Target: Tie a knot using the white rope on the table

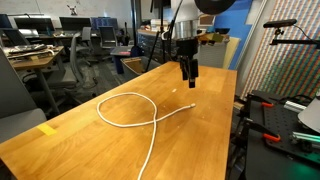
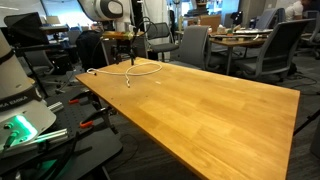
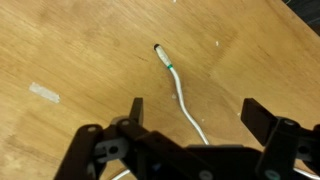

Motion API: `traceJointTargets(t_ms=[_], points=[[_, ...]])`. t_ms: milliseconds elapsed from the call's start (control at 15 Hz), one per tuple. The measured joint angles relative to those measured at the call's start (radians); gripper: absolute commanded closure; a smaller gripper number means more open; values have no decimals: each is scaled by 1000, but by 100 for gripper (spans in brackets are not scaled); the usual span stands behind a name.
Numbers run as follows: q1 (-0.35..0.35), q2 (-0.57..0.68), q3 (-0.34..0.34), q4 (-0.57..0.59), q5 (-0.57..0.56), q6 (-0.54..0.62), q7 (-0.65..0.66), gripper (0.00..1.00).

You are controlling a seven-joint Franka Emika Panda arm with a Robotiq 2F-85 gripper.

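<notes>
The rope's end with the green band (image 1: 191, 106) (image 3: 172, 68) is below the robot's gripper, which still hangs open above its loose tip, so next the gripper needs to move down toward the table and onto it.
A white rope (image 1: 130, 112) lies on the wooden table (image 1: 90, 140) in a loop with its two ends crossing; it shows in both exterior views, small at the far end of the table in one (image 2: 140, 71). My gripper (image 1: 189, 78) hangs open above the table, over the rope's end with a green band (image 3: 172, 68). In the wrist view the rope (image 3: 185, 105) runs between my two open fingers (image 3: 195, 112), untouched.
A yellow tape mark (image 1: 48, 129) and a pale tape strip (image 3: 43, 93) lie on the table. Office chairs (image 2: 193, 45) and desks stand around. A rack with equipment (image 1: 285, 110) stands beside the table edge.
</notes>
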Motion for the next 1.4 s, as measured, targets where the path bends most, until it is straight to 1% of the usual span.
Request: traceJointTargets(t_ms=[133, 200, 400, 467, 733, 867, 933, 1000, 1067, 1200, 1267, 1400], points=[[1, 0, 1, -4, -28, 9, 19, 0], [2, 2, 1, -10, -72, 17, 54, 0], [7, 45, -13, -21, -265, 27, 217, 0], [7, 69, -18, -20, -298, 27, 254, 0], [7, 171, -21, 15, -300, -1, 273, 0], [7, 221, -20, 50, -289, -2, 273, 5], [8, 245, -19, 70, -280, -3, 273, 3], [8, 268, -18, 92, -272, -5, 273, 5], [9, 291, -18, 114, -268, -9, 275, 28], [12, 336, -18, 156, -266, -20, 285, 31], [14, 356, -18, 175, -266, -28, 290, 37], [17, 372, -19, 206, -266, -63, 297, 53]])
